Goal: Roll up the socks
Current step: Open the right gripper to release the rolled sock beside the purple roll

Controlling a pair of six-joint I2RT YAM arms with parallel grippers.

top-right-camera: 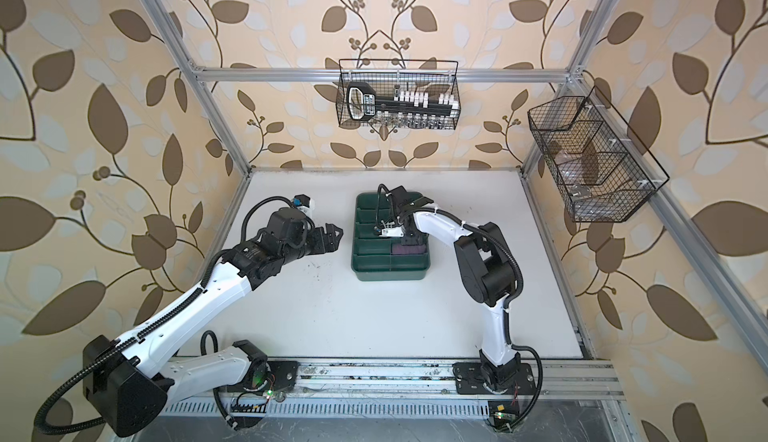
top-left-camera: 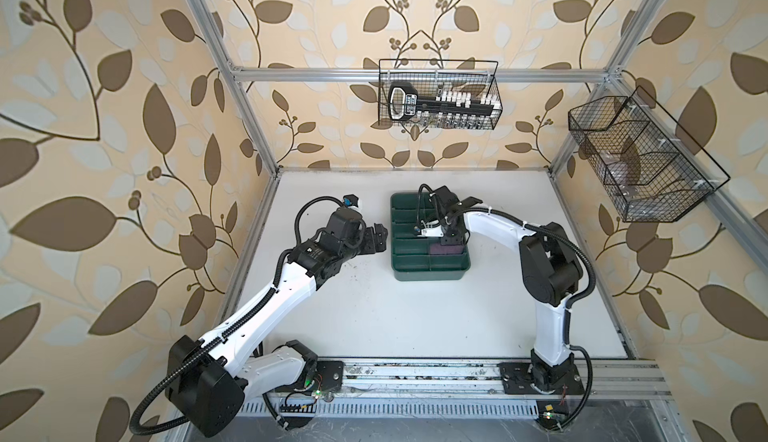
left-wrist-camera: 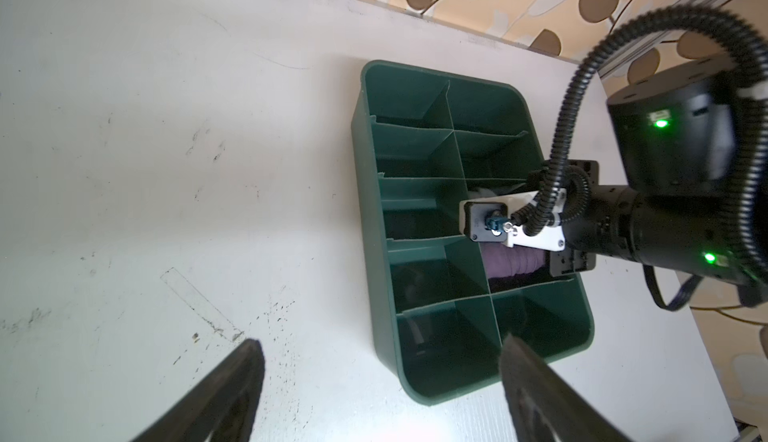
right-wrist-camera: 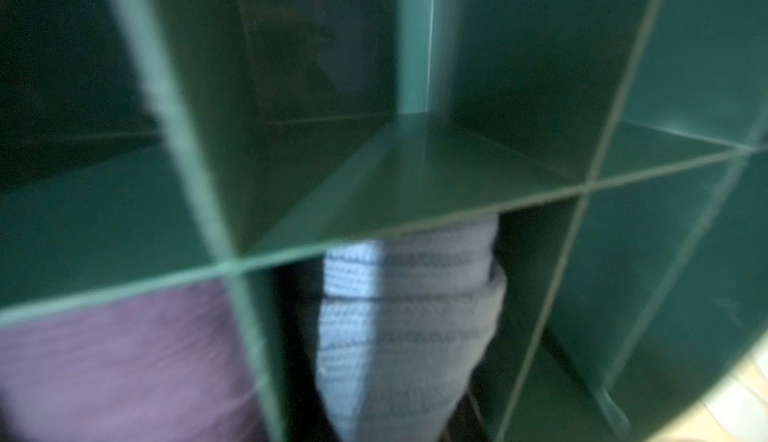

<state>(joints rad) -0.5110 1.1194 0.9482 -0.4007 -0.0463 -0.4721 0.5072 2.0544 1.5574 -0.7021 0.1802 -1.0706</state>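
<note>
The right gripper eases down into the tray's section beside the purple sock next and releases the grey-blue sock point(right-wrist-camera: 407, 323), as this section lies directly below it.
A rolled purple sock point(top-left-camera: 446, 248) point(top-right-camera: 409, 248) point(left-wrist-camera: 513, 263) point(right-wrist-camera: 124, 369) lies in a compartment on the right side of the green divided tray point(top-left-camera: 428, 275) point(top-right-camera: 388, 275) point(left-wrist-camera: 361, 148). In the compartment beside it stands the rolled grey-blue sock point(right-wrist-camera: 407, 323), which narrows towards my right gripper. My right gripper point(top-left-camera: 452, 234) reaches down into the tray and is shut on this sock; its fingertips are hidden. My left gripper point(top-left-camera: 376, 238) point(top-right-camera: 332, 236) point(left-wrist-camera: 381, 342) hovers just left of the tray, open and holding nothing.
The tray stands at the back middle of the white table point(top-left-camera: 415, 327). A wire basket with a black tool point(top-left-camera: 438, 94) hangs on the back rail. Another wire basket point(top-left-camera: 640, 157) hangs on the right wall. Thin green dividers point(right-wrist-camera: 415, 211) wall in each compartment.
</note>
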